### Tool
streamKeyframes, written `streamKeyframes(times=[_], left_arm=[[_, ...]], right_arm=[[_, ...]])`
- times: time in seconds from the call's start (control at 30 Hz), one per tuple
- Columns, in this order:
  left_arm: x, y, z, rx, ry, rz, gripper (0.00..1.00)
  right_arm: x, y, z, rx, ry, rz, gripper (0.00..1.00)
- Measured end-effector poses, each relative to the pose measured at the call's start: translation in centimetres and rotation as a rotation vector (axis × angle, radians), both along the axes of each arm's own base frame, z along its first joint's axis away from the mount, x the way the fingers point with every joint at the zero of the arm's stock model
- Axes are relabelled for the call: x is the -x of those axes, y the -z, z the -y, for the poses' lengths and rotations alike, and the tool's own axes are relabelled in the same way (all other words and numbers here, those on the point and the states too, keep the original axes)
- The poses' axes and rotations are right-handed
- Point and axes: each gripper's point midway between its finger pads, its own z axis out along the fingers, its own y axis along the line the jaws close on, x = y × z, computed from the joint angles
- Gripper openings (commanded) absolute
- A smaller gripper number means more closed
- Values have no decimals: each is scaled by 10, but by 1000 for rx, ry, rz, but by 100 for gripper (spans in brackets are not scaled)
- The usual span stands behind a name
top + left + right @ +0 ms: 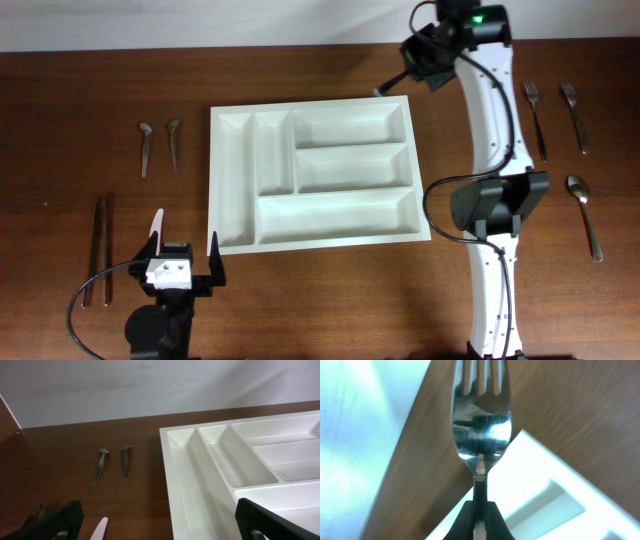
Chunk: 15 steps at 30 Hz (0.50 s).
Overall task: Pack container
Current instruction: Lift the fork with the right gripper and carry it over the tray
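My right gripper moves across and down to let go of the fork next. The container's empty far section (347, 128) is below and to the gripper's left in the overhead view.
The container (213, 180) is a large white cutlery tray lying in the middle of the table, with all compartments empty. My right gripper (398, 80) hovers over its far right corner, shut on the handle of a metal fork (481, 425). In the right wrist view the gripper (480, 506) pinches the fork, whose tines point away, with a tray corner (540, 475) below. My left gripper (185, 262) stands open near the front edge at the tray's front left corner. Between its fingers (167, 522) nothing is held; the tray's left rim (172, 470) runs between them.
Two small spoons (145, 148) (174, 140) lie left of the tray, seen too in the left wrist view (100, 467). A pair of long dark sticks (100, 250) lies at front left. Two forks (535, 115) (573, 115) and a spoon (585, 215) lie at the right. A pale strip (100, 529) sits by the left finger.
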Motion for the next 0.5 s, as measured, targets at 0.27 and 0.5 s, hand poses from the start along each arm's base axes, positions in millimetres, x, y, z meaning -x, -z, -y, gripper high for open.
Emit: streamKeyframes(times=[0.27,0.5], left_arm=[[0,0,0,0,0,0,99],[0,0,0,0,0,0,99]], right_arm=[[18,6,-38,-62,192,-98,4],[32,13,-42,-17,308,-149,4]])
